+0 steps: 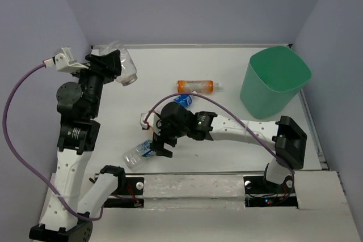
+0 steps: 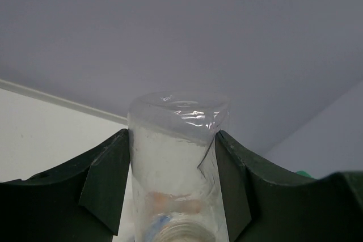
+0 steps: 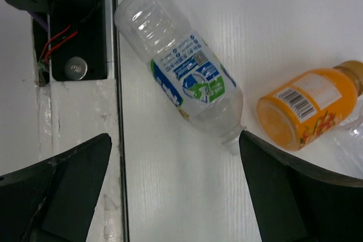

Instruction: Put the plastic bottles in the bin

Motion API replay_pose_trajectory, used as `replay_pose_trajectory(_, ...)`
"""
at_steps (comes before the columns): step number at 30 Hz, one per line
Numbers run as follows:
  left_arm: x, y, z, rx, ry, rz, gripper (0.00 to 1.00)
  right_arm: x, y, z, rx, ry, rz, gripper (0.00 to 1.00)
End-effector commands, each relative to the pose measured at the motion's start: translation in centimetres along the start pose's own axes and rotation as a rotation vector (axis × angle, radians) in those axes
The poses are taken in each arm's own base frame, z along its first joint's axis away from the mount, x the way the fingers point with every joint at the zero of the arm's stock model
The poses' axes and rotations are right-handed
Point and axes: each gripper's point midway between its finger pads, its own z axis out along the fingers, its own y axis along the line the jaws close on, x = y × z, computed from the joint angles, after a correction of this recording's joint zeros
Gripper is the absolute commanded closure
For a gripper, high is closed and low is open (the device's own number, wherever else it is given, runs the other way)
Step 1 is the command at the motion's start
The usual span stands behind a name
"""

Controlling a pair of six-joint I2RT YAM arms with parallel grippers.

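The green-blue-labelled bottle's body is ahead of the gripper's fingers. My right gripper moves down and to the left in the top view, onto the label's base-side edge (image 1: 140, 152) (image 3: 174, 49) next.
My left gripper (image 1: 113, 65) is raised at the far left and shut on a clear crumpled bottle (image 1: 127, 70). In the left wrist view that bottle (image 2: 173, 151) stands squeezed between both fingers (image 2: 105, 185). My right gripper (image 1: 161, 143) is open and empty, low over a clear bottle with a green-blue label (image 1: 138, 153) near the table's front edge. In the right wrist view this bottle (image 3: 181, 77) lies ahead of the open fingertips, neck close to the right finger (image 3: 283, 185). An orange bottle (image 3: 309, 106) lies just beyond it. Another orange bottle (image 1: 197, 86) and a blue-labelled one (image 1: 183, 100) lie mid-table. The mint-green bin (image 1: 274, 80) stands far right.
The right arm's forearm (image 1: 227, 128) stretches across the table's middle, partly covering the blue-labelled bottle. A black rail with wires (image 3: 74, 32) runs along the front edge, beside the labelled bottle. Grey walls close in the back and sides.
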Motion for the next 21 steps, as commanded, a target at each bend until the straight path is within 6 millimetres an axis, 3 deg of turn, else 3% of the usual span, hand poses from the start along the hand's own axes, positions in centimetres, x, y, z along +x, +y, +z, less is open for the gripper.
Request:
replay_pose_trajectory(1,-2.7,-1.9,-2.1,0.070,-0.056,0.028,0.52,-3.8,-1.3,1.3,-0.006,-0.047,-0.154,0.00)
replay_pose_trajectory(3,-4.0,-2.9,-3.4,0.106,-0.083,0.033,0.52,-3.4,-1.8,3.5,-0.011,-0.002,-0.199,0.00)
replay_pose_trajectory(4,-4.3,-3.2,-3.7,0.118,-0.088,0.034,0.52,-4.4,-1.8,3.2,-0.009,-0.018,-0.205,0.00)
replay_pose_trajectory(6,-5.0,-3.7,-4.6,0.139,-0.110,0.032,0.52,-3.8,-2.2,4.9,-0.032,0.015,-0.226,0.00)
replay_pose_trajectory(7,-5.1,-3.7,-4.8,0.140,-0.114,0.031,0.52,-3.6,-2.1,5.2,-0.046,0.036,-0.226,0.00)
replay_pose_trajectory(8,-4.9,-4.3,-5.1,0.175,-0.100,0.038,0.52,-5.1,-1.3,6.0,-0.074,0.027,-0.257,0.00)
replay_pose_trajectory(9,-4.9,-4.4,-5.3,0.181,-0.100,0.038,0.52,-4.2,-1.5,6.7,-0.081,0.048,-0.258,0.00)
replay_pose_trajectory(10,-4.9,-4.5,-5.3,0.187,-0.096,0.040,0.52,-4.9,-1.0,6.9,-0.094,0.052,-0.284,0.00)
replay_pose_trajectory(13,-4.7,-4.9,-5.6,0.208,-0.085,0.040,0.52,-2.7,-0.5,8.6,-0.146,0.138,-0.282,0.00)
replay_pose_trajectory(14,-4.7,-5.0,-5.8,0.218,-0.086,0.038,0.52,-3.2,0.1,8.8,-0.163,0.137,-0.307,0.00)
replay_pose_trajectory(15,-4.7,-5.2,-5.9,0.226,-0.083,0.039,0.52,-1.8,0.2,9.4,-0.182,0.182,-0.298,0.00)
replay_pose_trajectory(21,-5.0,-5.3,-6.3,0.231,-0.092,0.044,0.52,-0.6,1.0,10.3,-0.239,0.226,-0.314,0.00)
